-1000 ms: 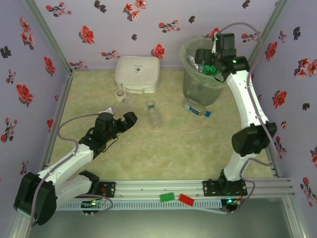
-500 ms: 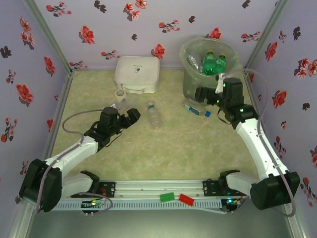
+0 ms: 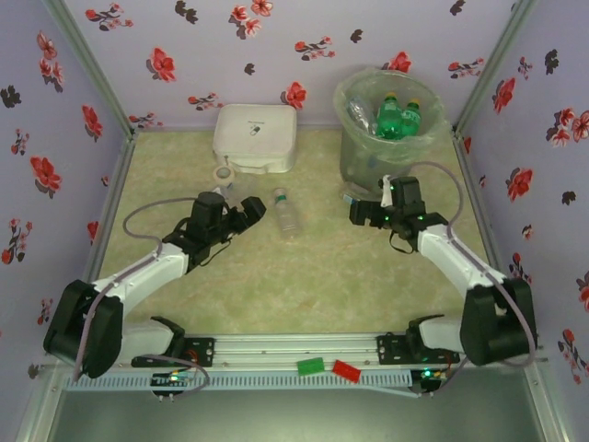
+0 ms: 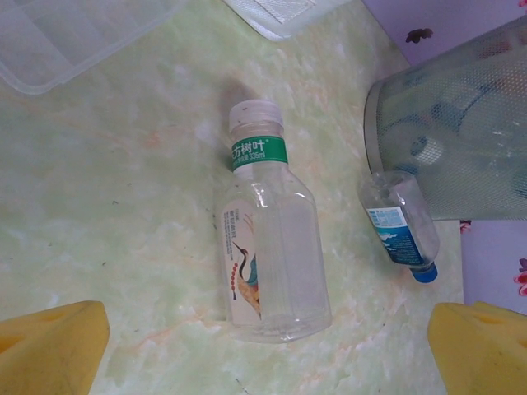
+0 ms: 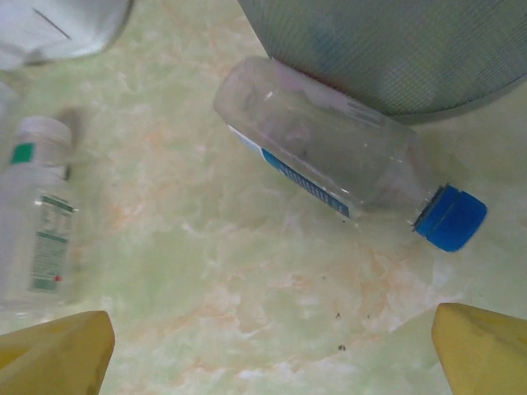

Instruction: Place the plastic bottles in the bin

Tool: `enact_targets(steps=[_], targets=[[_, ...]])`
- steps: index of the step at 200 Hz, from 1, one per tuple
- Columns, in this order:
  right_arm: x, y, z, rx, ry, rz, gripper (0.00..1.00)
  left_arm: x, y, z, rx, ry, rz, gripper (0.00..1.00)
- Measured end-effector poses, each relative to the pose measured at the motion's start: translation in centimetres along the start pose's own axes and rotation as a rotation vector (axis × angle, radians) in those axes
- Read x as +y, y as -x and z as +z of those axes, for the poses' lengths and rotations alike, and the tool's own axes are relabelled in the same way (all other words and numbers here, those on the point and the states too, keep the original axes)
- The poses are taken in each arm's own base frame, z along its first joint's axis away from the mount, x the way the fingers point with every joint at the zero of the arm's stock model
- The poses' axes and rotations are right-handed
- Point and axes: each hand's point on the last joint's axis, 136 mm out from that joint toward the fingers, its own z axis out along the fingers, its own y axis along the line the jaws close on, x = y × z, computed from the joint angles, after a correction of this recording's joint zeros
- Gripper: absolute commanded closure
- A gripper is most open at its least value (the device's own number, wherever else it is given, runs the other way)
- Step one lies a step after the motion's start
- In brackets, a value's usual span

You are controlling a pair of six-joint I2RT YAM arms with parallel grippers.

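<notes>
My right gripper lowers outward next, turning to straddle the bottle's labelled body, since the blue-capped bottle lies slanted, below and outward of it.
A clear plastic bottle (image 3: 286,214) with a green neck band and a white cap lies on its side mid-table. My left gripper (image 3: 248,214) is open just left of it. In the left wrist view that bottle (image 4: 268,247) lies just ahead of the open gripper (image 4: 265,360). A second clear bottle (image 5: 329,152), with a blue label and blue cap, lies against the foot of the bin (image 5: 387,49). My right gripper (image 5: 270,355) is open and empty just short of it. The grey-green bin (image 3: 368,157) holds green bottles (image 3: 393,115).
A white rounded box (image 3: 256,136) stands at the back, with a small tape roll (image 3: 223,175) in front of it. Flowered walls close in the table on three sides. Bare tabletop lies between the two arms.
My right arm came down from above the bin to over the table beside the blue-capped bottle. My left gripper moved forward and right, closer to the green-banded bottle. Both stayed open.
</notes>
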Motion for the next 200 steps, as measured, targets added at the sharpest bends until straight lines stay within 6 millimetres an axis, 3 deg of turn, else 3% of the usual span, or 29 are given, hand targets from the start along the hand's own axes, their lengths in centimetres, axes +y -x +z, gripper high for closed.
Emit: enact_targets(steps=[47,95,116,149,200], targets=[[-1.5,0.6,3.0,-0.009,-0.068,-0.117,0.0,-0.2,-0.1,0.0,0.002,-0.004,0.003,0.0],[-1.8,4.1,4.9,-0.037,-0.136,-0.227,0.0,-0.2,-0.1,0.0,0.003,-0.005,0.003,0.0],[-2.2,4.7,6.1,-0.014,-0.159,-0.252,0.0,-0.2,-0.1,0.0,0.003,-0.005,0.003,0.0],[-2.3,3.4,8.1,0.081,-0.166,-0.285,0.01,-0.2,-0.1,0.0,0.003,-0.004,0.003,0.0],[0.1,1.5,8.1,0.17,-0.114,-0.342,0.02,-0.2,-0.1,0.0,0.002,-0.005,0.003,0.0]])
